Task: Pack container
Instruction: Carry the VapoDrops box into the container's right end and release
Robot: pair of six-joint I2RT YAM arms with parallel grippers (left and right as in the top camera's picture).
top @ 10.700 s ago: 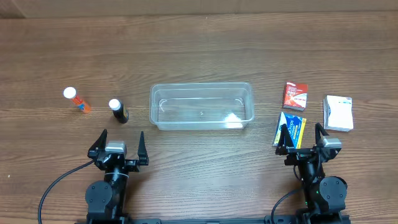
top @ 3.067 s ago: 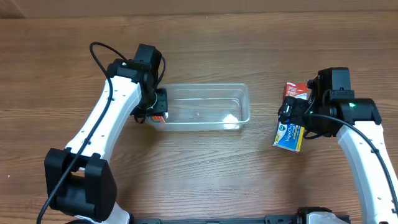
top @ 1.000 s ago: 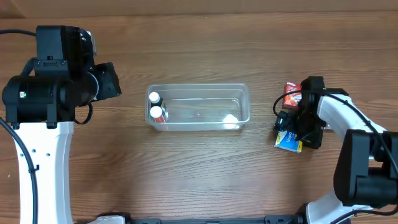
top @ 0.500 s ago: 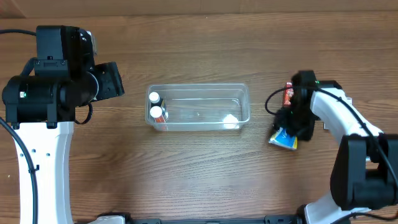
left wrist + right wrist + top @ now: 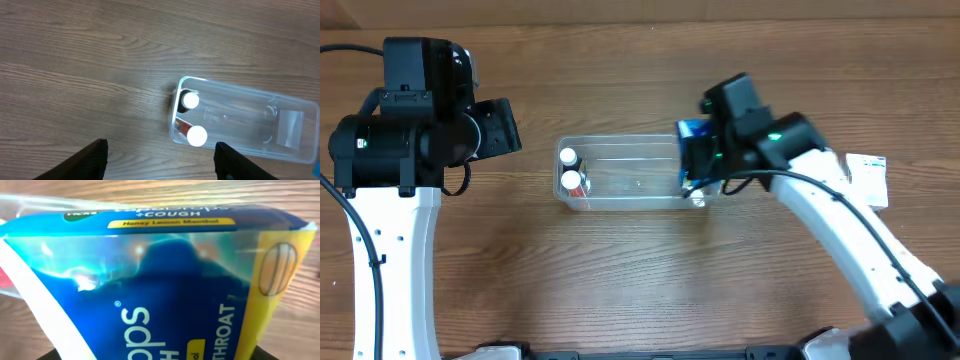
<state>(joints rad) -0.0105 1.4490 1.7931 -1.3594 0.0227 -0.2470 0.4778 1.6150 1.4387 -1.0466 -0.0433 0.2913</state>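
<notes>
I will next bring the blue cough-drop box down with my right gripper into the open space at the container's bottle-free end [image 5: 673,175] below, clear of the bottles, and let go of the box.
The clear container [image 5: 640,137] lies mid-table, with two white-capped bottles [image 5: 567,157] [image 5: 571,181] standing at its left end. In the left wrist view the container [image 5: 240,122] and both bottles [image 5: 190,100] [image 5: 197,135] lie ahead and below. My left gripper [image 5: 160,160] hangs open, high above bare wood left of the container, and shows as a dark block [image 5: 505,128] from overhead. My right gripper [image 5: 698,160] is shut on a blue cough-drop box [image 5: 693,150] over the container's right end. That blue box [image 5: 150,280] fills the right wrist view.
A white box [image 5: 866,180] lies on the wood at the far right, partly behind my right arm [image 5: 820,200]. The left arm [image 5: 380,240] rises along the left edge. Wood tabletop surrounds the container on all sides.
My right gripper closed on the blue box at the right, lifted it and carried it left to the container's right end. The left arm has risen high along the left edge.
</notes>
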